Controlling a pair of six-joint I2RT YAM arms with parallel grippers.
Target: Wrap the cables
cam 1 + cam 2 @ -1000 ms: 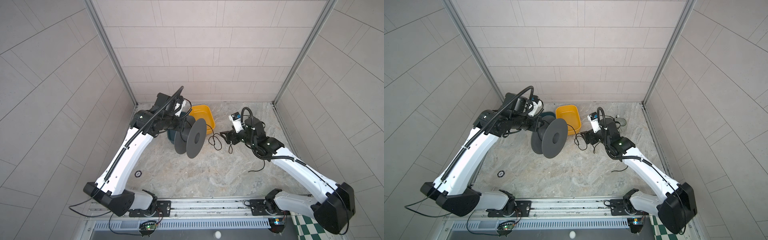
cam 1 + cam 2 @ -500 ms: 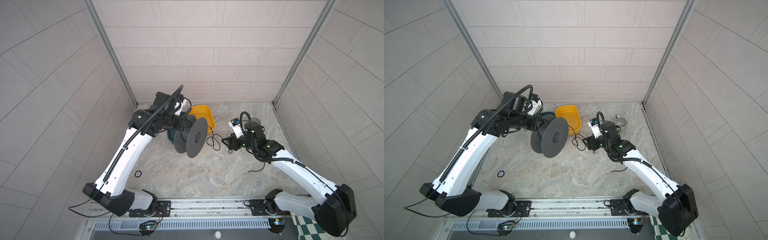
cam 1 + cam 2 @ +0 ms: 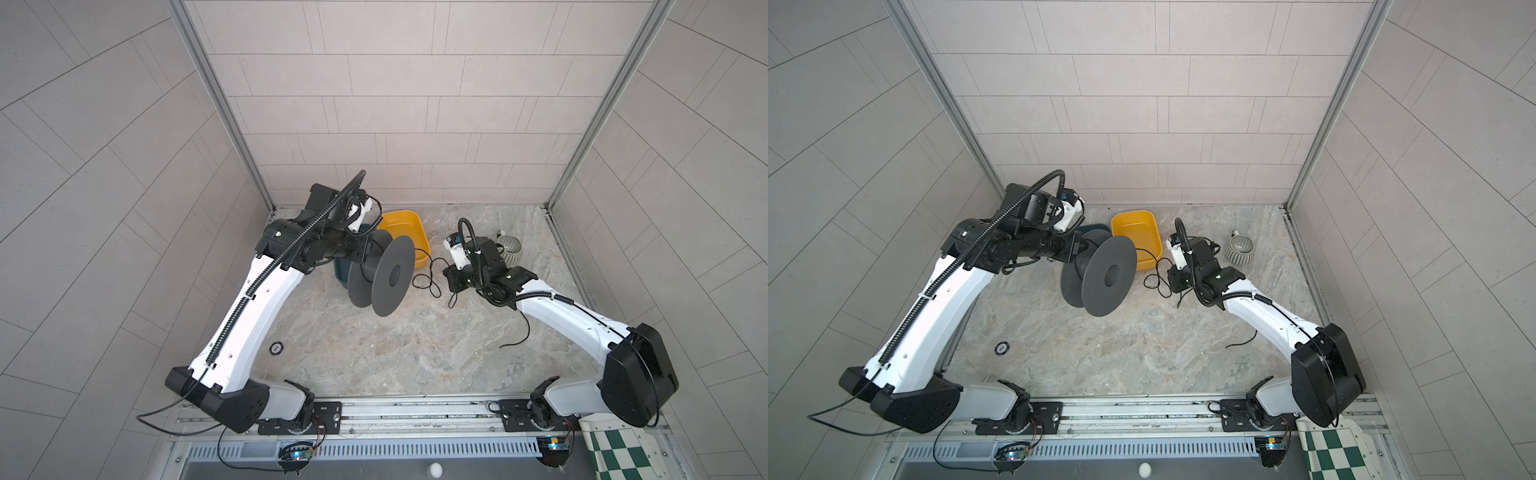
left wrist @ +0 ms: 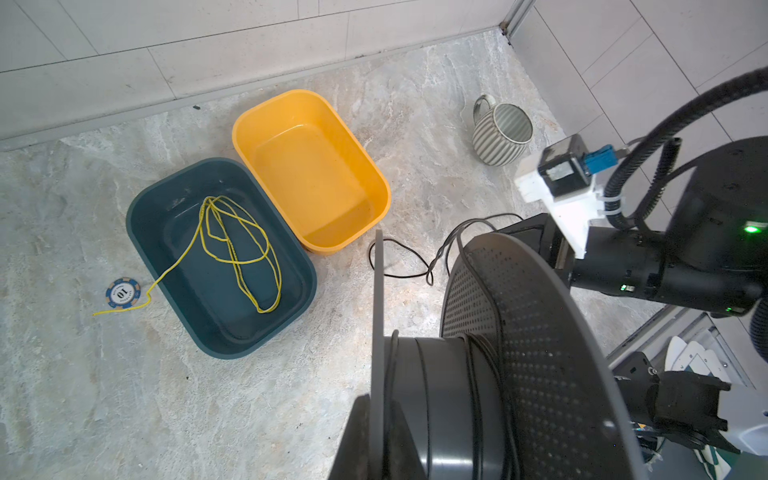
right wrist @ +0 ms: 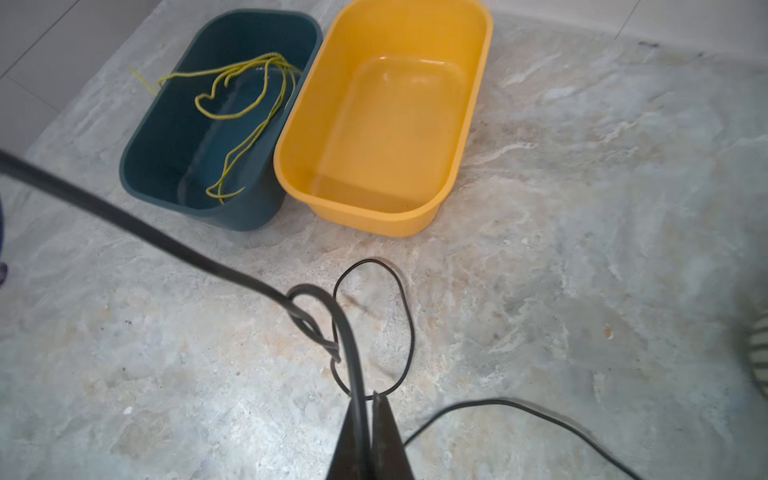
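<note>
My right gripper moves toward the ribbed mug [image 3: 509,251] beyond it next, away from the spool [image 3: 386,278], and releases the piece of cable there, since loose cable loops lie slack.
The cable [image 3: 424,277] is a thin black wire. A few turns lie on the hub of a dark grey spool [image 3: 386,278] [image 3: 1100,276], and loose loops rest on the floor between the spool and my right gripper. A tail [image 3: 521,332] of the cable trails under the right arm. My left gripper [image 4: 376,399] is shut on the spool's [image 4: 519,332] thin flange and holds it up off the floor. My right gripper [image 5: 368,399] is shut on a strand of the cable [image 5: 348,345] just above the floor, in front of the yellow bin.
An empty yellow bin [image 3: 401,220] [image 5: 390,124] and a teal bin [image 4: 166,232] holding a yellow-green cord [image 4: 237,249] stand behind the spool. A ribbed mug [image 3: 511,249] sits at the back right, a poker chip [image 3: 276,347] lies front left, and a checkered cloth [image 3: 615,453] shows beyond the rail.
My right gripper has come down slightly toward the floor loops and closed from wide open onto the cable. The left arm and spool have stayed put.
</note>
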